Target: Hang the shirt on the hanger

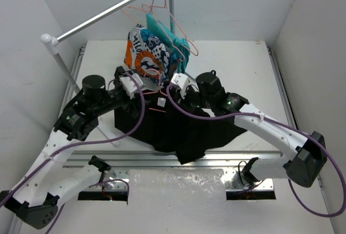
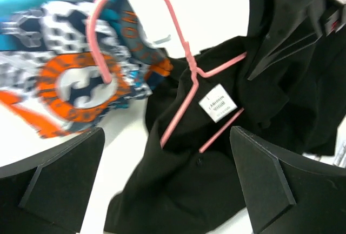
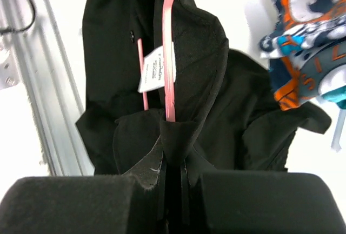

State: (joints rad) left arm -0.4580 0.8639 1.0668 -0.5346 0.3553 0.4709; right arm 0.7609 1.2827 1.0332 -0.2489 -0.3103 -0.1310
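Next, my right gripper will lift the hanger's hook up onto the clothes bar's bare part (image 1: 112, 8) and release, as that lies above it, to its left in the top view.
The black shirt (image 1: 178, 128) is held up over the middle of the table by my right gripper, its white neck label (image 2: 218, 103) facing up. The pink wire hanger (image 2: 189, 66) lies on it, both arms running under the fabric by the collar and the hook pointing toward the patterned garment. My left gripper (image 2: 167, 134) hovers open over the collar area, nothing between its fingers (image 2: 59, 174). My right gripper (image 3: 175, 185) is shut on a fold of the shirt (image 3: 243, 115), right where one hanger (image 3: 168, 55) arm enters the fabric.
An orange-white-blue patterned garment (image 1: 143, 53) and a teal garment (image 1: 167, 34) hang at the back from a metal clothes rail (image 1: 108, 15), on pink hangers (image 1: 181, 28). An aluminium rail (image 1: 162, 161) runs along the table's near edge, below the shirt.
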